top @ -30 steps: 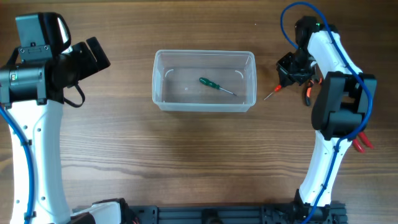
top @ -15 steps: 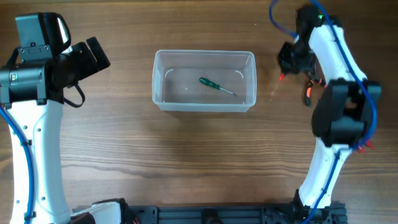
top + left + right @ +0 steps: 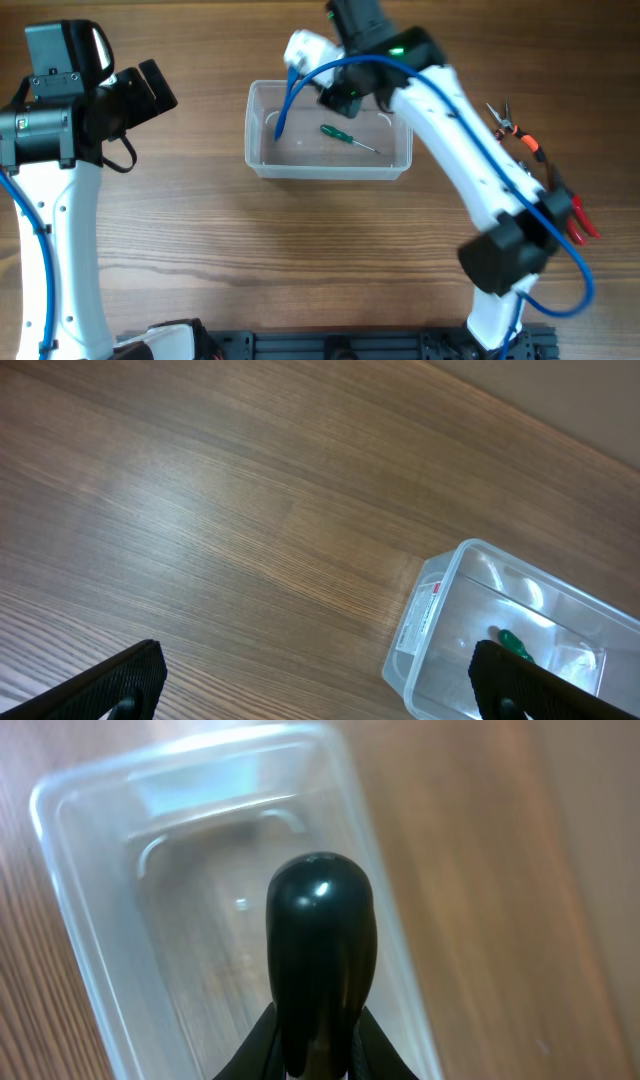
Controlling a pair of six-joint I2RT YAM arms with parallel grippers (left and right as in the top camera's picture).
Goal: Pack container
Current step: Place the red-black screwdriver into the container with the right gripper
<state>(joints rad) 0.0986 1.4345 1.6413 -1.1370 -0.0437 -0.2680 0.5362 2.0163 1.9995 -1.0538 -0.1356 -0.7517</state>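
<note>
I will next lower my right gripper into the container and pull it back toward the container's near side. The container shows its bottom (image 3: 314,151) (image 3: 207,960) bare there, beside the green-handled screwdriver.
The clear container (image 3: 328,171) stands at the table's middle, with a green-handled screwdriver (image 3: 343,134) lying inside. My right gripper (image 3: 345,97) hangs over the container's far side. In the right wrist view it (image 3: 318,1058) is shut on a tool with a rounded black handle end (image 3: 320,940), above the container's clear wall (image 3: 70,890). My left gripper (image 3: 150,90) is open and empty at the far left, apart from the container. In the left wrist view its jaws (image 3: 320,690) stand wide, and the container (image 3: 440,630) and the green screwdriver (image 3: 515,643) show at the lower right.
Pliers with orange handles (image 3: 515,128) lie on the table at the right. A red-handled tool (image 3: 580,220) lies further right, partly under my right arm. Bare wooden tabletop (image 3: 300,250) surrounds the container.
My right arm has swung left from the table's right side to over the container. The small orange-tipped tool that lay right of the container is gone from the table. The left arm has not moved.
</note>
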